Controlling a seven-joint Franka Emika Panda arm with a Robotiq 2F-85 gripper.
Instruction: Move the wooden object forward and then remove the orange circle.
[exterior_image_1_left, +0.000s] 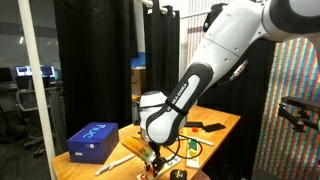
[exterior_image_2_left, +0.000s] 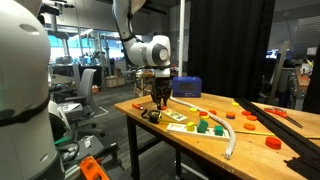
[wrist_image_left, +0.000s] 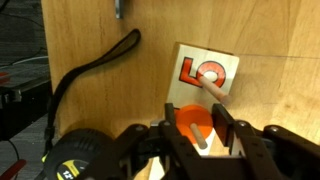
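I should next lift the orange circle (wrist_image_left: 192, 122) in my gripper up off the wooden peg, then lower it and release it on the tabletop beyond, because the peg through it blocks sideways travel.
The wooden object (wrist_image_left: 208, 72) is a pale flat board with red shapes, lying on the wooden table past my fingers. My gripper (wrist_image_left: 195, 128) points down with its two black fingers closed against the sides of the orange circle (wrist_image_left: 192, 122), a disc with a small wooden peg in its middle. The near part of the board is hidden under the disc and fingers. In both exterior views the gripper (exterior_image_2_left: 160, 98) (exterior_image_1_left: 152, 150) hangs low over the table's near corner. The board (exterior_image_2_left: 186, 123) lies beside it with green and yellow pieces.
A black cable (wrist_image_left: 92, 68) curves across the table, and a yellow-black tape measure (wrist_image_left: 80, 156) sits by the left finger. A blue box (exterior_image_1_left: 92, 141) (exterior_image_2_left: 186, 87) stands nearby. A long white rope (exterior_image_2_left: 226, 138) and loose orange pieces (exterior_image_2_left: 272, 143) lie farther along the table.
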